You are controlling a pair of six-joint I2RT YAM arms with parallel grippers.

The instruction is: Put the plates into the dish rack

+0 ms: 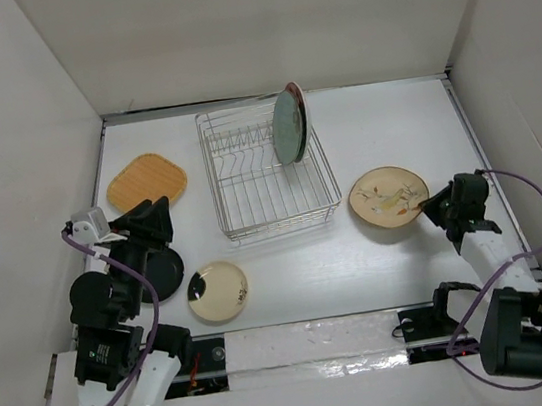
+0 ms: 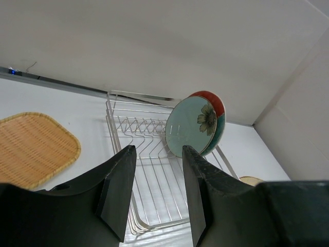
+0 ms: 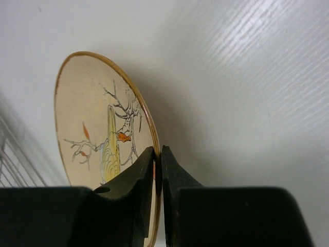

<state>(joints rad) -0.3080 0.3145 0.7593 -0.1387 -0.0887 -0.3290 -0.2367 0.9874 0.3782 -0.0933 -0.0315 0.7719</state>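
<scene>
The rack's empty slot beside the teal plate [image 1: 287,126] is next for my right gripper: it will lift across outward, to its left in the top view, lower into the slot and release.
The silver wire dish rack [image 1: 251,201] stands mid-table and holds a teal flower plate [image 1: 287,126] with a red plate [image 1: 299,108] behind it, both upright; they also show in the left wrist view, the teal one [image 2: 193,126] in front of the red one [image 2: 213,102]. My right gripper [image 1: 431,208] is shut on the right rim of the cream floral plate [image 1: 386,195], seen at a slant in the right wrist view [image 3: 97,123]. My left gripper [image 2: 157,152] is open and empty above the black plate [image 1: 167,275]. The pale yellow plate [image 1: 217,291] and the orange rounded-square plate [image 1: 146,183] lie flat.
White walls enclose the table on the left, back and right. The table's front edge runs just ahead of the arm bases [image 1: 298,325].
</scene>
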